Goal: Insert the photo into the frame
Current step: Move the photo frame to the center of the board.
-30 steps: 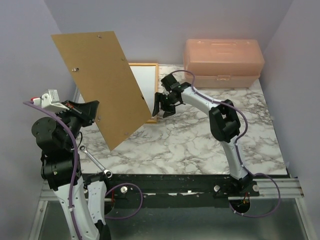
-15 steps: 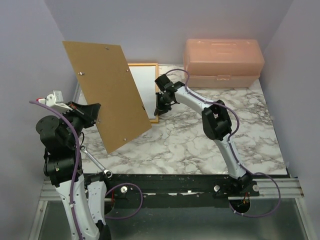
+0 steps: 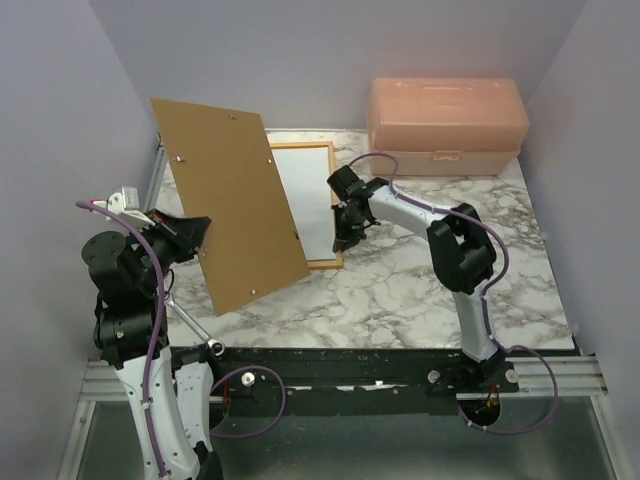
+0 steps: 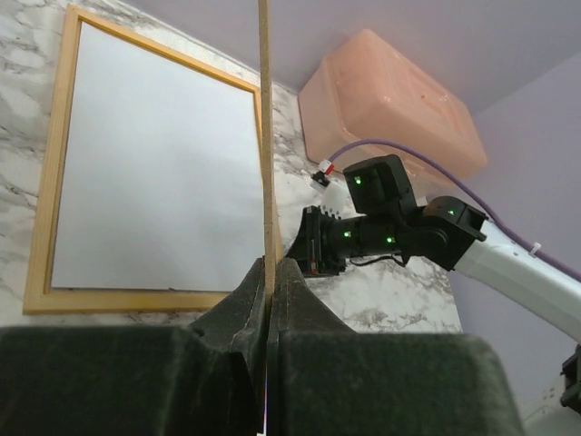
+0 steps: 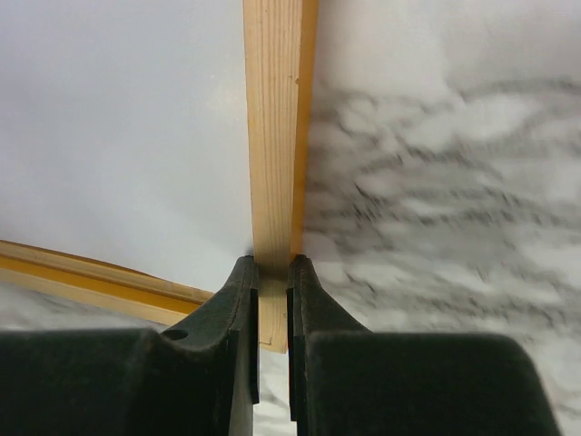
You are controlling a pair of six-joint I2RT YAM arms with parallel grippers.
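Observation:
My right gripper drags the frame back next and releases it, since the bare marble lies back from the gripper, to its right in the top view.
The orange wooden frame (image 3: 333, 180) lies flat on the marble table at the back middle. The photo (image 3: 305, 190) fills it as a white sheet, with no picture side showing. My right gripper (image 3: 343, 240) is shut on the frame's right rail (image 5: 272, 136) close to its near corner, one finger on each side of the wood. My left gripper (image 3: 200, 235) is shut on the left edge of the brown backing board (image 3: 235, 200), held up tilted over the frame's left part. In the left wrist view the board (image 4: 266, 136) shows edge-on above the frame (image 4: 118, 301).
A pink translucent plastic box (image 3: 447, 125) stands at the back right, just beyond the right arm. A metal wrench (image 3: 190, 320) lies near the left arm's base. Purple walls close in on the table's left, back and right.
My right gripper has closed on the frame's right rail and drawn the frame nearer and to the right. The left arm has lowered the backing board.

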